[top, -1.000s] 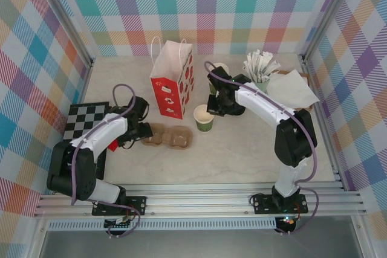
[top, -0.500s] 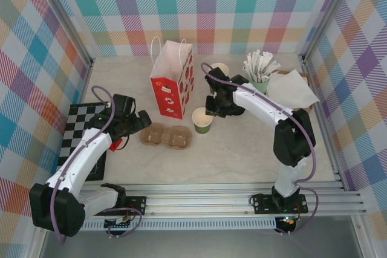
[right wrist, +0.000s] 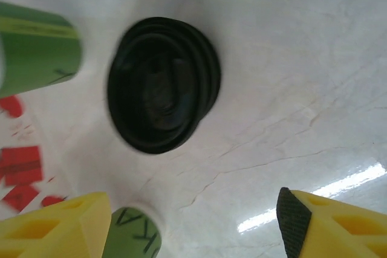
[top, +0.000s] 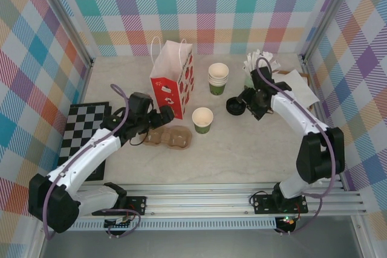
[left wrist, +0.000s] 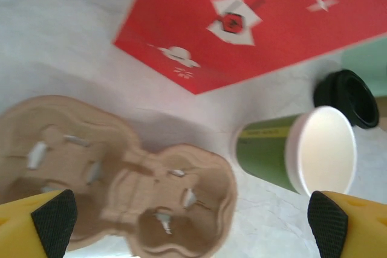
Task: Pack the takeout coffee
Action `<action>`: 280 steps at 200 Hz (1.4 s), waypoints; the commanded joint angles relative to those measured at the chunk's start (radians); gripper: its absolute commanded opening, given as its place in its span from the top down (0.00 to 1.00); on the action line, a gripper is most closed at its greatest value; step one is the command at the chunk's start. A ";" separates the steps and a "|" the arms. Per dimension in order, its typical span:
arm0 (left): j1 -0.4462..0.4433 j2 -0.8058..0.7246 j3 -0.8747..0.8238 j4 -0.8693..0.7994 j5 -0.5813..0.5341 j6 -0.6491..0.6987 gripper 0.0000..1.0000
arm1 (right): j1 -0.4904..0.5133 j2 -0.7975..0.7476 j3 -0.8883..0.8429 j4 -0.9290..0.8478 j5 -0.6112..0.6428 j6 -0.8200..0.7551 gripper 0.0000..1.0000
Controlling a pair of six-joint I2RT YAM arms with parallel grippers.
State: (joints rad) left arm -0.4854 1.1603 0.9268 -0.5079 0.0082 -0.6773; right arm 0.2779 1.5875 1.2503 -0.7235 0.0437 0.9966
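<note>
The coffee cup (top: 203,119) is lidless, so next I need to lower my right gripper to the black lids below, onto the top lid's nearest rim (top: 243,111).
The takeout coffee cup (top: 203,119), cream above and green below, stands open-topped with no lid on it, right of the brown cup carrier (top: 168,137). Black lids (top: 235,106) lie on the table further right. My right gripper (top: 247,102) is open just right of those lids (right wrist: 160,86), nothing between its fingers (right wrist: 302,222). My left gripper (top: 164,114) hangs open over the carrier (left wrist: 121,191), with the cup (left wrist: 296,155) off to its right and apart from it.
A red-and-white paper bag (top: 172,83) stands behind the carrier. A stack of lidless cups (top: 218,78), a mint-green pot of sachets (top: 257,67) and white napkins (top: 296,89) fill the back right. A checkerboard mat (top: 84,122) lies at the left.
My right gripper left the cup, swung right to the black lids and opened. My left arm moved right from the carrier's left end to over the carrier.
</note>
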 commanded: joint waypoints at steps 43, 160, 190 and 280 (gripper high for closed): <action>-0.019 0.046 -0.023 0.061 -0.037 -0.061 0.00 | 0.015 0.150 -0.006 0.138 0.053 0.297 0.40; -0.019 0.084 -0.015 0.000 -0.071 -0.039 0.00 | 0.017 0.250 -0.008 0.199 0.034 0.386 0.68; -0.019 0.089 -0.009 -0.004 -0.080 -0.037 0.00 | 0.017 0.215 -0.018 0.191 0.051 0.379 0.79; -0.019 0.070 -0.008 -0.007 -0.072 -0.014 0.00 | 0.018 0.107 -0.089 0.225 0.079 0.312 0.97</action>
State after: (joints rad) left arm -0.4973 1.2549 0.9127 -0.4976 -0.0578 -0.7177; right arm 0.2909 1.7592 1.1893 -0.5156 0.0982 1.3632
